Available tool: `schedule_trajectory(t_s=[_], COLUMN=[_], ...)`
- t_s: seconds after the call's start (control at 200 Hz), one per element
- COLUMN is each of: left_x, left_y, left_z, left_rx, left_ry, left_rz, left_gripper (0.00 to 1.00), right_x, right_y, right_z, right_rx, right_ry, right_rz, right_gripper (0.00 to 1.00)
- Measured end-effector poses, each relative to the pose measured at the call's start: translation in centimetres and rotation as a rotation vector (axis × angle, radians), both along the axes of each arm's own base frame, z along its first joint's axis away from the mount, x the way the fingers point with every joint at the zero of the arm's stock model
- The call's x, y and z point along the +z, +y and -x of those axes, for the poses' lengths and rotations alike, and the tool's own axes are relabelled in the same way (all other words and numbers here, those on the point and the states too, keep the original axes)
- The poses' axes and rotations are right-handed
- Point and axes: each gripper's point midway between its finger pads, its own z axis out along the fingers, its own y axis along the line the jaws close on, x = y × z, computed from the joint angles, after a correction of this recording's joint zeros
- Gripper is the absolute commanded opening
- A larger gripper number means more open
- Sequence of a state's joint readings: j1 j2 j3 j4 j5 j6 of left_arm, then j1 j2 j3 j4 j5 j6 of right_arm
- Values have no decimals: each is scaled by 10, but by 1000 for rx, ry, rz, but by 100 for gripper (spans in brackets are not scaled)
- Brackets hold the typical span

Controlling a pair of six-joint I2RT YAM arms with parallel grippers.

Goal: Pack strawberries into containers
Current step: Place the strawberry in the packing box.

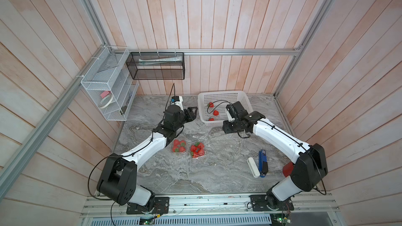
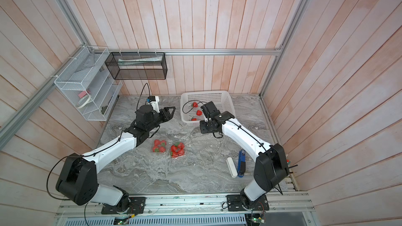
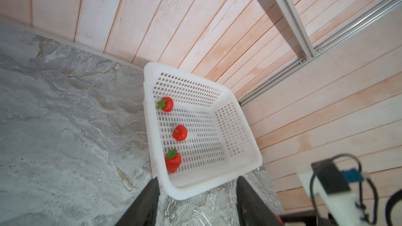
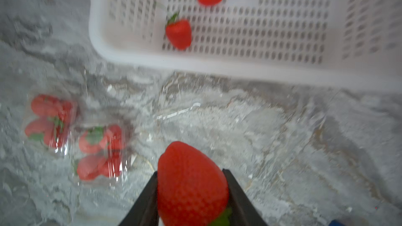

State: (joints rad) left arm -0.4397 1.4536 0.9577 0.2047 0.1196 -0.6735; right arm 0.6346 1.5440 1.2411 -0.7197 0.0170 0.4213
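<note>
The right gripper will next move back and down over the marble between the filled containers and the white bar and let go of the strawberry, because an open, still empty clear container lies there.
My right gripper is shut on a strawberry, held over the marble just in front of the white basket. From above, that gripper is mostly hidden under its wrist. Three strawberries lie in the basket. Two clear containers, each holding several strawberries, sit side by side mid-table. A faint glint of clear plastic lies ahead of the held berry. My left gripper is open and holds nothing. It hovers left of the basket, seen from above.
A white bar and a blue stapler-like tool lie at the right front. A red cup peeks out behind the right arm. A white wire rack and a black mesh bin hang on the back-left walls.
</note>
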Motion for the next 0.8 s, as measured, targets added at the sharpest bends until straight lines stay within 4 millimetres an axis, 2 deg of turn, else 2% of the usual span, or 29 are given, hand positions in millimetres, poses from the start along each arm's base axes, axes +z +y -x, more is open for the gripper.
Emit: schedule_trajectory(t_s=[0.11,0.255,0.305,0.41,0.63,0.755,0.8], left_x=[-4,-3,-3,-4,-11,-26,-30], left_y=[6,9,10,10,9,6,5], left_z=[6,11,11,11,9,4,1], left_rx=[14,26,28,30,31,30,29], left_ry=[16,21,23,29,44,75,84], left_rz=[-5,2,3,5,0,-16,-21], left_gripper=[59,60,60,61,79,82,82], right_x=[-34,-55,-60,-70,-74,-69,-63], right_y=[-3,-7,-7,-4,-3,-3,-2], right_z=[43,69,71,76,74,69,65], right_rx=[6,-24,-32,-38,-50,-40,-37], right_ry=[106,172,182,205,209,205,196], right_rz=[-1,-36,-50,-68,-68,-46,-38], right_gripper=[26,28,30,44,75,77,74])
